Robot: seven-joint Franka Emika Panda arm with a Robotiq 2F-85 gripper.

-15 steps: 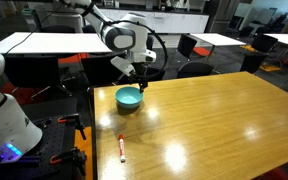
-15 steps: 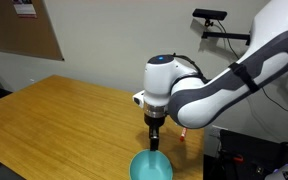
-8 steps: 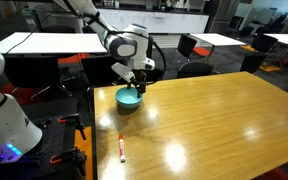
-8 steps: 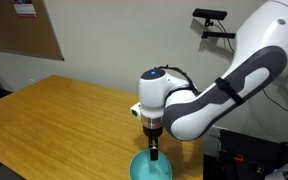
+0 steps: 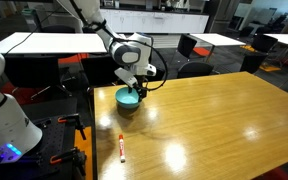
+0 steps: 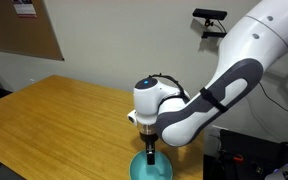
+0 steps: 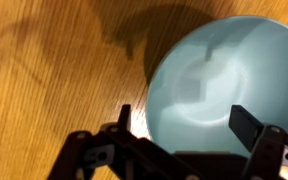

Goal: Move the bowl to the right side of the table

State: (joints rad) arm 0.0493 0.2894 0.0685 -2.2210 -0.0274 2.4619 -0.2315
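Note:
The bowl's rim [image 5: 139,93] [image 7: 150,112] runs nearer my outside finger, so my gripper will next move down and slightly left in the wrist view to close on it.
The teal bowl [image 5: 129,98] sits on the light-brown wooden table [image 5: 204,120] near its edge. It also shows at the bottom of an exterior view [image 6: 152,168] and fills the wrist view [image 7: 224,80]. My gripper [image 5: 137,91] is low over the bowl, with its fingers down at the rim in an exterior view [image 6: 150,153]. In the wrist view the gripper [image 7: 184,118] is open. One finger is outside the bowl's rim and one is over its inside. Nothing is held.
A red-and-white marker pen [image 5: 121,147] lies on the table nearer the front edge. White-topped tables [image 5: 44,42] and black chairs [image 5: 194,47] stand behind. The base of my arm stands beside the table. The table [image 6: 54,115] stretches away from the bowl.
My gripper has come down from above the bowl to its rim. The bowl has not moved.

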